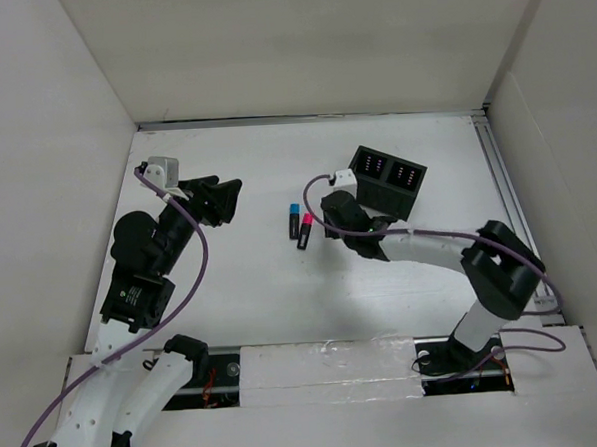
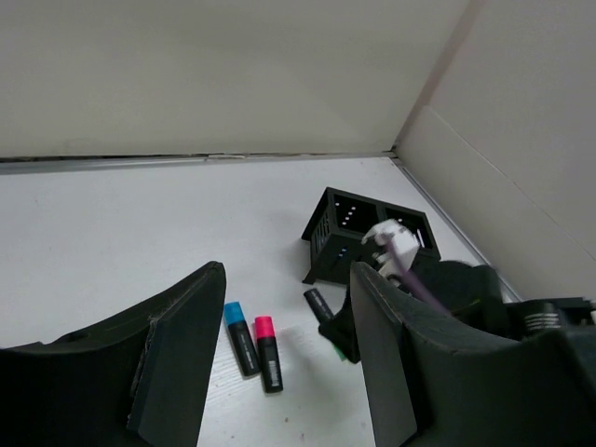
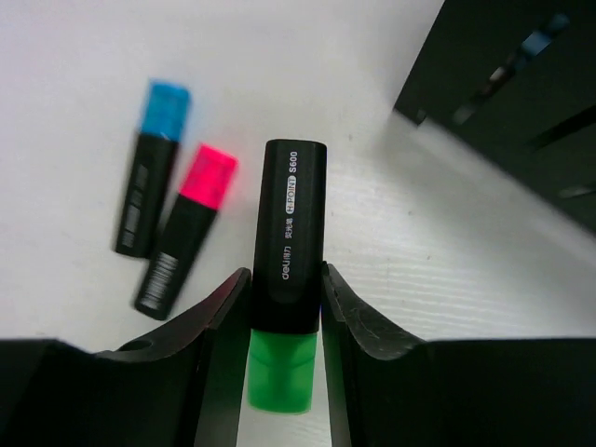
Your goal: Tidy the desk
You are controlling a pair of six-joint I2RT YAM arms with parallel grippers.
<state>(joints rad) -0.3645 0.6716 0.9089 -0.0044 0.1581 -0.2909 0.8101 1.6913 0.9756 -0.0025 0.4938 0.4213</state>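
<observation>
The box's rail-side section [image 1: 404, 175] is right of my right gripper in the top view, so I will lift the highlighter above the box's sides, move it over that section and release.
On the white desk [image 1: 252, 296], a blue-capped highlighter [image 1: 292, 220] and a pink-capped highlighter [image 1: 305, 230] lie side by side; both also show in the right wrist view, the blue one [image 3: 149, 168] left of the pink one [image 3: 186, 230]. My right gripper [image 3: 285, 289] is shut on a green-capped highlighter [image 3: 289, 242], black body forward, just left of the black organizer box [image 1: 388, 182]. From above, the right gripper [image 1: 330, 222] sits beside the box's front. My left gripper [image 1: 227, 200] is open and empty at the left, its fingers [image 2: 177, 354] framing the highlighters [image 2: 256, 340].
A thin metal rail [image 1: 508, 202] runs along the desk's right edge. White wall panels [image 1: 300, 53] close the back and both sides. The organizer box [image 2: 368, 237] has two compartments with slotted walls. A purple cable [image 1: 429, 235] trails over my right arm.
</observation>
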